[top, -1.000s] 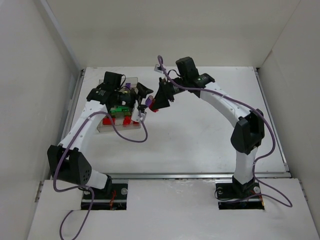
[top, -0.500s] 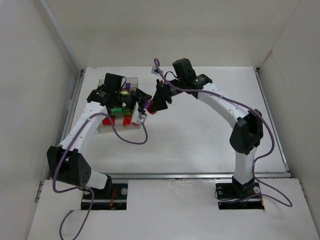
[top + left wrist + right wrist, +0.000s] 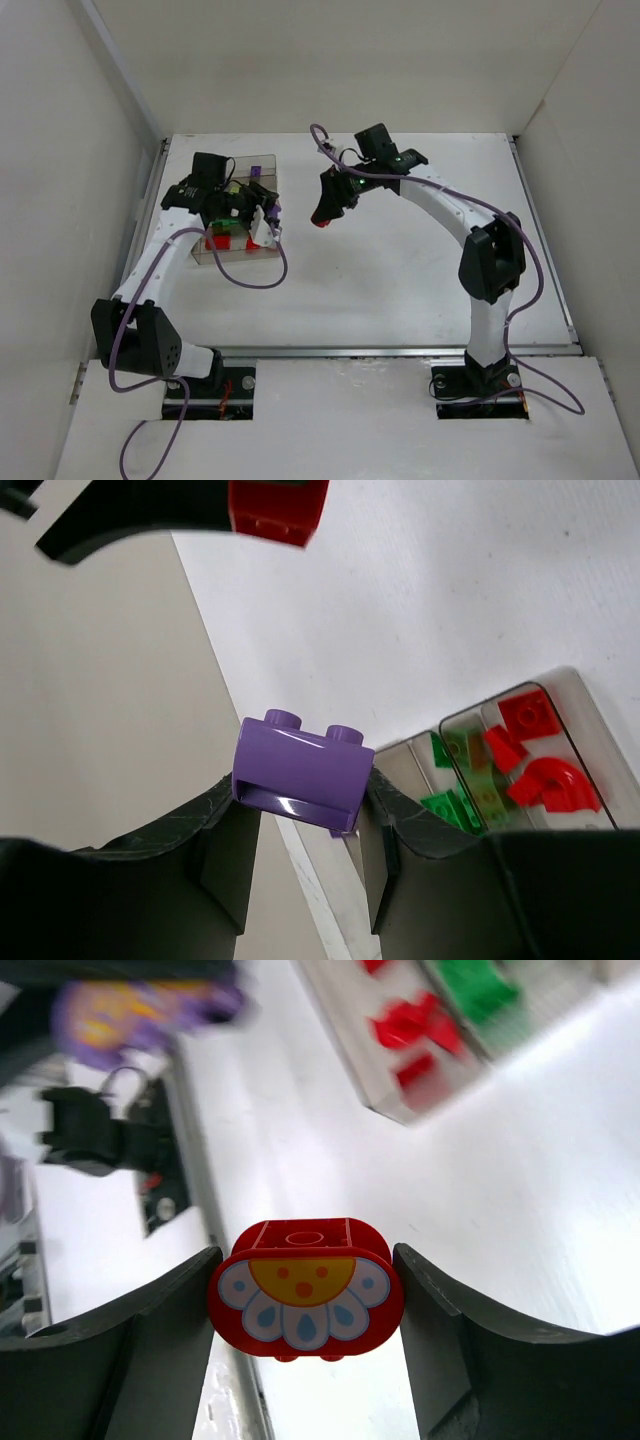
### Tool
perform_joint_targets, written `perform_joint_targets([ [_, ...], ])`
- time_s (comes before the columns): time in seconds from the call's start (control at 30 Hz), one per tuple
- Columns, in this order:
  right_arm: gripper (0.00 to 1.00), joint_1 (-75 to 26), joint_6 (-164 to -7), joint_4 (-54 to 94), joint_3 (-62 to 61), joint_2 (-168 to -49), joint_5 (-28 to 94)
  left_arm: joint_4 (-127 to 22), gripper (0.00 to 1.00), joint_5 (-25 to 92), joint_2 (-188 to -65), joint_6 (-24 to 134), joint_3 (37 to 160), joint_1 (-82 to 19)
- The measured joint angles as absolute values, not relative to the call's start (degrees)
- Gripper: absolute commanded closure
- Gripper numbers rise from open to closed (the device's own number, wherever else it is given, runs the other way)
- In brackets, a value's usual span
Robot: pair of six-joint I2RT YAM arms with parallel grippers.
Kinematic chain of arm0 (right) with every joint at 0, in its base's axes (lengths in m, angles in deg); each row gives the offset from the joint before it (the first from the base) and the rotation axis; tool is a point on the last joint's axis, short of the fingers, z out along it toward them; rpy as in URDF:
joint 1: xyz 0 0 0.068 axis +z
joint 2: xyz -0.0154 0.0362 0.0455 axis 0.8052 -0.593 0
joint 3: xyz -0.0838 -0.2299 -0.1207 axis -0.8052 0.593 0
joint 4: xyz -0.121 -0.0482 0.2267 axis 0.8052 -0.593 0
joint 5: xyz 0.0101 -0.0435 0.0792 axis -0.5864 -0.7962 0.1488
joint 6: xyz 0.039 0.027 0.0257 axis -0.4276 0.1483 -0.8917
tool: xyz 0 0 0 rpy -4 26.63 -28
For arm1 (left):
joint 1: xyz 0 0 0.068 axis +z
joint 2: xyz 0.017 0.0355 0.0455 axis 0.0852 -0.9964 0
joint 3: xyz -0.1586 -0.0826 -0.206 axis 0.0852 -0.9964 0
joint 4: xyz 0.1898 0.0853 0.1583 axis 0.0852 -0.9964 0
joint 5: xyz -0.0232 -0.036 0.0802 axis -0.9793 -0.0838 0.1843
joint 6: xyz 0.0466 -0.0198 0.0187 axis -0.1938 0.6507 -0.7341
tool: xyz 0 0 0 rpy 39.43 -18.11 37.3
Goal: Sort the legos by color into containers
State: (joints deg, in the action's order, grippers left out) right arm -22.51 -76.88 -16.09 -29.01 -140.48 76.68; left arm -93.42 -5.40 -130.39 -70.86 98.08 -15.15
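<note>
My left gripper moves outward over the tray's far section next and lowers there, since a purple piece matching my purple brick already sits in that section.
My left gripper is shut on a purple lego brick, studs up, held above the table. From above, that gripper hangs over the right edge of the clear compartment tray, the purple brick at its tip. My right gripper is shut on a red lego with a white-petalled flower face. It hovers right of the tray. Red bricks and green bricks lie in separate tray compartments.
The tray's near compartment holds red bricks, then a green one, and purple pieces sit at the far end. White walls enclose the table on three sides. A metal rail runs along the near edge.
The left jaws closed on the purple brick beside the red flower lego, then pulled left toward the tray. The two grippers now stand apart, and the right one still holds the flower lego.
</note>
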Motion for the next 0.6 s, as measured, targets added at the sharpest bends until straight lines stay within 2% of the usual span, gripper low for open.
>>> perform_joint_targets([
  [0.2, 1.0, -25.6, -76.5, -18.3, -27.1, -143.0, 70.6, -90.2, 1.0, -2.9, -130.2, -69.8, 96.7, -14.1],
  [0.33, 1.0, -26.2, -77.0, -18.1, -27.1, -143.4, 69.5, -75.6, 1.0, 2.6, -132.4, -51.9, 95.1, -13.8],
  [0.47, 1.0, -25.9, -77.3, -17.8, -27.1, -143.4, 69.4, -64.3, 1.0, 6.6, -144.0, -34.8, 101.3, -9.6],
  [0.6, 1.0, -25.8, -77.5, -17.7, -27.1, -143.4, 69.4, -60.1, 1.0, 9.8, -157.7, -21.5, 112.4, -4.8],
])
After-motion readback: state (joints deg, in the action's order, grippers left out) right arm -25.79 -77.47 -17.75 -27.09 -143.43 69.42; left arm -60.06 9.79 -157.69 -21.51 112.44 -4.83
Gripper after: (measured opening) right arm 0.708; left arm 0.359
